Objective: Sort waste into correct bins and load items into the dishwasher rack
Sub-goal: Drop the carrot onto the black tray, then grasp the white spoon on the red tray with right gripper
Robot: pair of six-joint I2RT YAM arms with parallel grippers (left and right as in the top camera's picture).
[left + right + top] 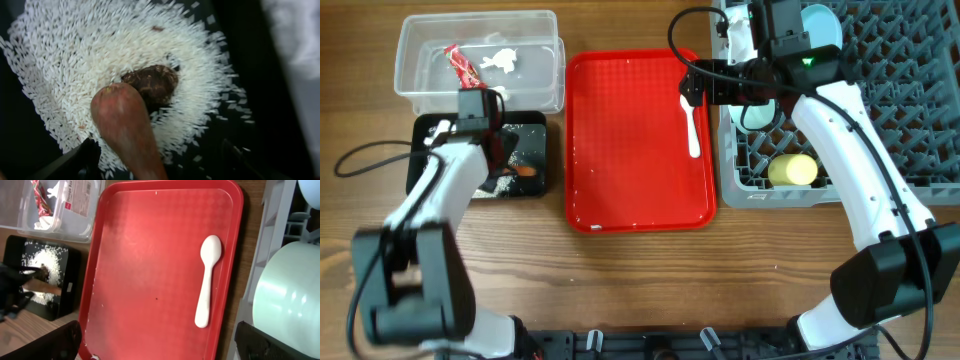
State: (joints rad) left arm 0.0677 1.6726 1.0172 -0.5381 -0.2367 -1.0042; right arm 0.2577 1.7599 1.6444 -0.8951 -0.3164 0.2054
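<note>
My right gripper is above the spoon's white bowl (pixel 211 250) on the red tray (pixel 145 280) and should lower its open fingers to both sides of it, then close across the bowl's width.
The black bin (pixel 425 135) holds loose rice (pixel 75 60), a dark brown clump (pixel 152 82) and an orange-brown carrot (pixel 125 125). My left gripper (pixel 160 162) is open low over it, with the carrot's end between the fingers; it also shows in the overhead view (pixel 498 150). The clear bin (pixel 420 85) holds the red wrapper (pixel 462 66) and white tissue (pixel 501 61). The white spoon (pixel 207 280) lies on the red tray (pixel 145 280). My right gripper (pixel 160 345) is open and empty above the tray's right side, beside the grey rack (pixel 910 110).
The rack holds a yellow cup (pixel 792 170), a mint-green bowl (pixel 758 112) and a pale blue bowl (pixel 820 25). The mint bowl fills the right edge of the right wrist view (pixel 285 295). A few rice grains lie on the tray's front edge (pixel 595 226).
</note>
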